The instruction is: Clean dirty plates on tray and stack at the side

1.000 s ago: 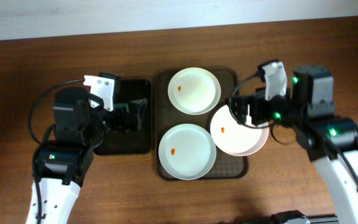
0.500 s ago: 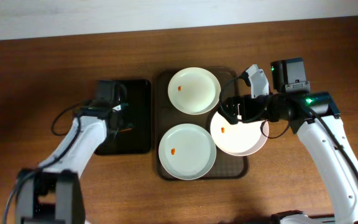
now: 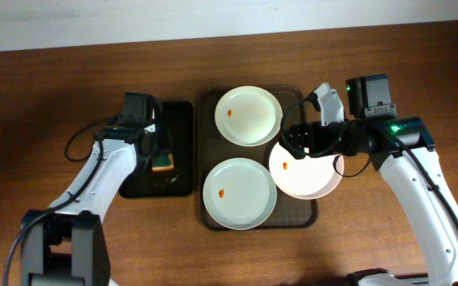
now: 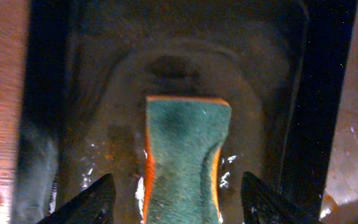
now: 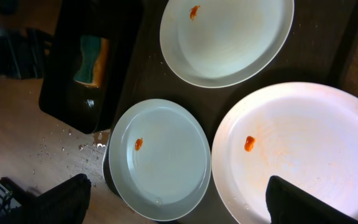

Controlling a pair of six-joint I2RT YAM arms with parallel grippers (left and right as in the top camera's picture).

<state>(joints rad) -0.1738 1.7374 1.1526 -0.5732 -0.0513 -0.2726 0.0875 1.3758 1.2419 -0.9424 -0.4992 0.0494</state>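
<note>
The right gripper next moves outward and down astride the far plate's rim point(image 3: 280, 119) point(image 5: 285, 43) opposite the sponge. That rim lies outward and below, bare tray leaving finger room.
Three dirty plates lie on the dark brown tray point(image 3: 207, 216): a far plate point(image 3: 249, 115), a near plate point(image 3: 239, 193) and a right plate point(image 3: 308, 173), each with a small orange speck. My right gripper point(image 3: 295, 144) hangs open and empty above the right plate's left rim. In the right wrist view its fingers point(image 5: 182, 202) straddle the near plate point(image 5: 160, 158) and the right plate point(image 5: 303, 149), with the far plate point(image 5: 229, 37) above. My left gripper point(image 4: 179, 208) is open, its fingers either side of a green and orange sponge point(image 4: 185, 149), not touching it.
The sponge point(image 3: 164, 164) lies in the wet, narrower black tray point(image 3: 177, 111) left of the brown tray, under my left gripper point(image 3: 154, 148). The right wrist view shows the sponge point(image 5: 92, 59) and water drops on the wooden table point(image 5: 55, 146).
My left arm has come down over the black tray, and the sponge has come into view at its gripper. My right gripper has come down a little, then held still.
</note>
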